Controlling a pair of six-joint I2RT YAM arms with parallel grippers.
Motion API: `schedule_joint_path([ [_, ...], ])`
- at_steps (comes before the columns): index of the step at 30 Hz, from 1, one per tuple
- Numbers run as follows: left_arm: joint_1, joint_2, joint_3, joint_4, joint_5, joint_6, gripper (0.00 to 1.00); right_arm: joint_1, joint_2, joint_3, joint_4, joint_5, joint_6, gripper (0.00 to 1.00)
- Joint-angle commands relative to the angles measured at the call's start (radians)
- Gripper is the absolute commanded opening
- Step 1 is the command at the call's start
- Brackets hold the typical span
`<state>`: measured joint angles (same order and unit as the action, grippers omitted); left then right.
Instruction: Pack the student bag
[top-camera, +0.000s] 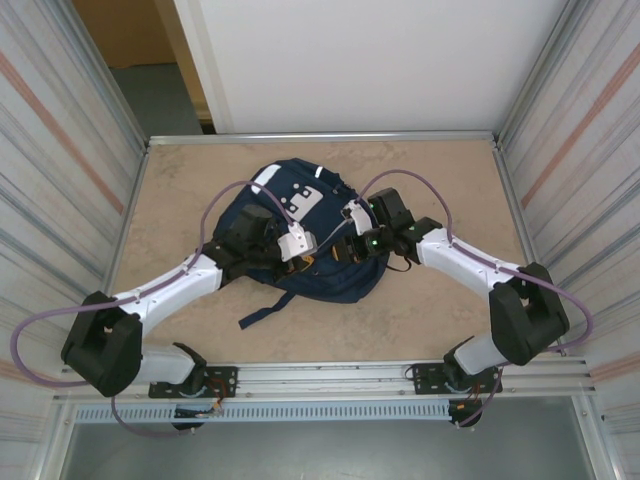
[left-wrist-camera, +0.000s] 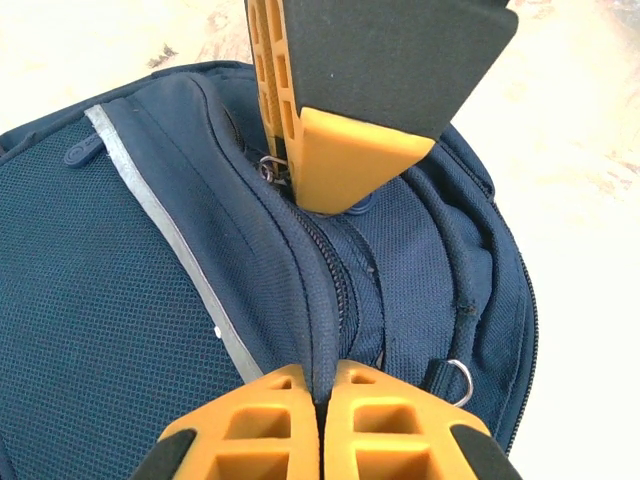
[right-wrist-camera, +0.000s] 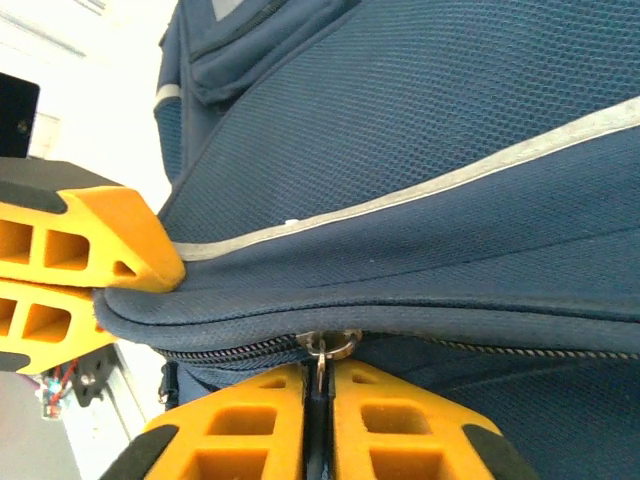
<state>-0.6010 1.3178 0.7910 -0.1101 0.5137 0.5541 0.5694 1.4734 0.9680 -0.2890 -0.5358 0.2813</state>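
My left gripper should next pull the fabric flap (left-wrist-camera: 318, 300) away from the gripped zipper pull to keep the flap tight, and then let it go.
The student bag (top-camera: 300, 205), navy blue with white patches and reflective stripes, lies in the middle of the table. My left gripper (top-camera: 303, 248) sits on its near left part, and in the left wrist view this gripper (left-wrist-camera: 325, 380) is shut on the fabric flap (left-wrist-camera: 318, 300) covering the zipper. My right gripper (top-camera: 343, 250) comes in from the right. In the right wrist view it (right-wrist-camera: 318, 375) is shut on the metal zipper pull (right-wrist-camera: 321, 350) under that flap. The zipper teeth (right-wrist-camera: 230, 350) run to the left of the pull. The bag's inside is hidden.
A dark strap (top-camera: 262, 312) trails from the bag toward the near edge. The beige table (top-camera: 180, 200) is boxed in by ribbed metal walls (top-camera: 60, 180) on both sides and a rail (top-camera: 330, 375) at the front. A small metal ring (left-wrist-camera: 458, 378) hangs on the bag's side.
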Motion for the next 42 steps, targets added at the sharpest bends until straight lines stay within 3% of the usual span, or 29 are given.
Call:
schedule_joint_path([
  [1, 0.005, -0.049, 0.001, 0.052, 0.062, -0.017, 0.00, 0.007, 0.030, 0.056, -0.042, 0.116, 0.015, 0.04],
  [8, 0.018, -0.079, 0.014, -0.035, 0.001, 0.032, 0.00, 0.006, 0.006, 0.090, -0.121, 0.171, 0.030, 0.00],
  [13, 0.052, -0.131, -0.033, 0.032, -0.008, 0.054, 0.00, -0.008, -0.009, 0.124, -0.258, 0.403, 0.029, 0.00],
  [22, 0.111, -0.142, -0.071, 0.030, 0.017, 0.154, 0.00, -0.084, 0.117, 0.157, -0.223, 0.485, 0.058, 0.00],
  [25, 0.190, -0.131, -0.059, 0.052, 0.007, 0.081, 0.00, -0.094, 0.143, 0.171, -0.213, 0.495, 0.067, 0.00],
  [29, 0.306, -0.092, -0.066, 0.111, -0.105, -0.086, 0.00, -0.085, 0.070, 0.143, -0.214, 0.476, 0.066, 0.00],
  [34, 0.395, -0.048, -0.085, 0.200, -0.308, -0.266, 0.00, -0.026, -0.033, 0.078, -0.156, 0.302, 0.076, 0.00],
  [36, 0.411, -0.043, -0.091, 0.225, -0.384, -0.334, 0.19, 0.037, -0.040, 0.084, -0.156, 0.315, 0.090, 0.00],
  [38, 0.422, -0.051, -0.074, 0.182, -0.402, -0.421, 0.32, 0.080, -0.031, 0.086, -0.133, 0.309, 0.110, 0.00],
  [41, 0.434, -0.080, 0.015, -0.029, -0.478, -0.742, 0.48, 0.121, 0.010, 0.083, -0.068, 0.288, 0.146, 0.00],
  [42, 0.435, -0.089, 0.040, -0.097, -0.452, -0.827, 0.49, 0.129, 0.033, 0.086, -0.049, 0.273, 0.159, 0.00],
])
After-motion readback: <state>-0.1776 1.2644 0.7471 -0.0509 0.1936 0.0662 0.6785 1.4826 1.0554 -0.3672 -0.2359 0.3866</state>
